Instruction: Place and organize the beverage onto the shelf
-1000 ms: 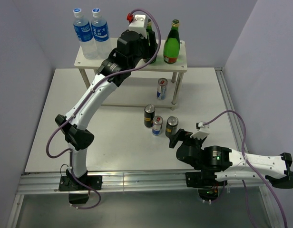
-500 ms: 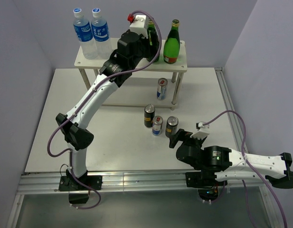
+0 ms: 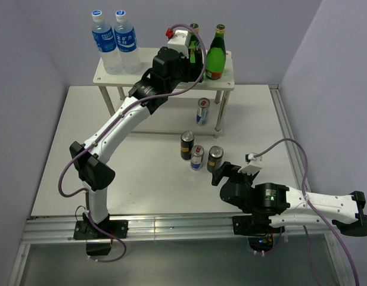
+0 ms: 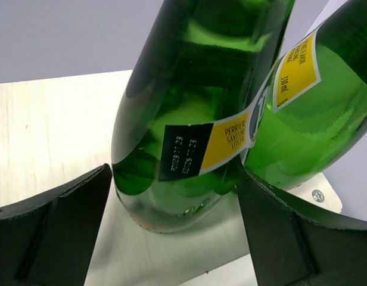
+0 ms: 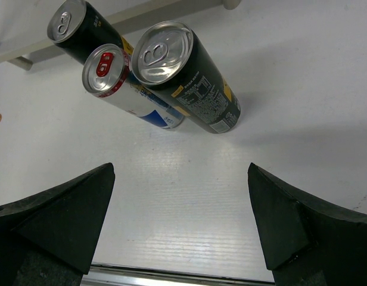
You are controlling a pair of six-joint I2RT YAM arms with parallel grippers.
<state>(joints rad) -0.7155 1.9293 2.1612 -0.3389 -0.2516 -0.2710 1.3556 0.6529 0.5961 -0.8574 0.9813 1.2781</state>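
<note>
My right gripper is to move outward and down next over the nearer dark can (image 5: pixel 196 87), with its fingers open around the can's sides, because the can stands closest and the table in front of it is clear.
My left gripper (image 3: pixel 194 58) is open around a green glass bottle (image 4: pixel 189 113) with a yellow label, its base at the top board of the white shelf (image 3: pixel 142 75). In the left wrist view both fingers (image 4: pixel 70 220) stand open at the bottle's sides. The second green bottle (image 3: pixel 215 56) stands right beside it, touching or nearly so. One silver-blue can (image 3: pixel 202 111) stands on the lower level. Two dark cans (image 3: pixel 187 145) (image 3: pixel 215 158) and a silver-blue can (image 3: pixel 197 158) stand on the table. My right gripper (image 3: pixel 218 174) is open and empty just in front of them.
Two clear water bottles (image 3: pixel 115 42) with blue labels stand at the left end of the shelf's top board. The table (image 3: pixel 142 173) is walled in at the back and sides. A metal rail runs along its near edge.
My left gripper has moved down and a little to the right, bringing the green bottle against the second bottle. The right arm has not moved.
</note>
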